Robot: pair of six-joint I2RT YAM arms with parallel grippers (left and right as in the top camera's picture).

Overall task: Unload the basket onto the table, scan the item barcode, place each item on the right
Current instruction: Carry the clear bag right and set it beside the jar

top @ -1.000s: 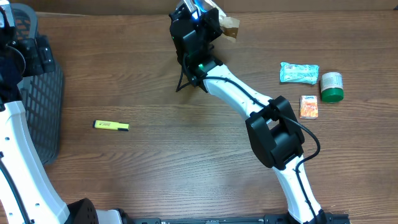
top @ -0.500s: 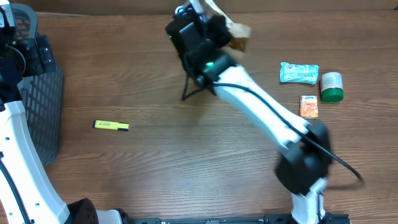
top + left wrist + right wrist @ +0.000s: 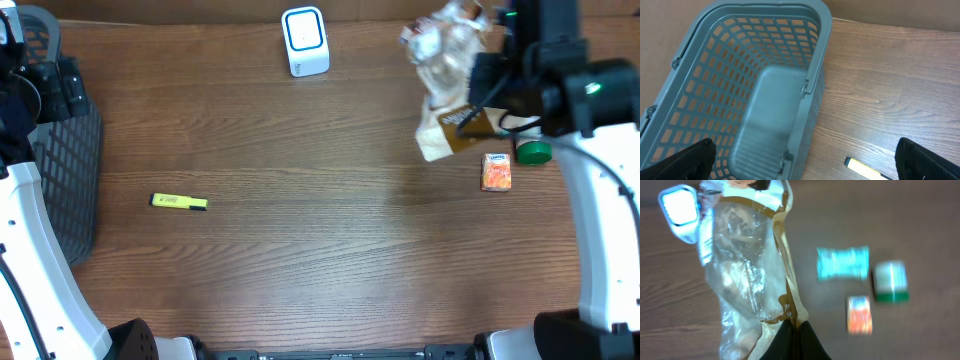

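The bag (image 3: 445, 65) hangs in mid-air, so my right gripper will turn, bring it down and back on top of the orange box and let go.
The item is a clear plastic bag (image 3: 445, 65) with a brown and cream edge. My right gripper (image 3: 470, 120) hangs it above the table's far right and is shut on that edge. In the right wrist view the bag (image 3: 747, 275) stretches away from the shut right gripper (image 3: 794, 327). The white and blue scanner (image 3: 304, 40) stands at the back centre, well left of the bag, and shows as the scanner (image 3: 679, 207) past the bag's far end. My left gripper (image 3: 807, 165) is open and empty above the basket's rim.
A grey mesh basket (image 3: 60, 170) stands at the left edge; its empty inside fills the left half of the left wrist view. A yellow highlighter (image 3: 178, 201) lies right of it. An orange box (image 3: 496, 171), a green-lidded jar (image 3: 534, 152) and a teal packet (image 3: 842, 263) sit under the right arm.
My right arm has swung from the scanner to the far right, carrying the bag with it. The scanner is now uncovered. The left arm has not moved.
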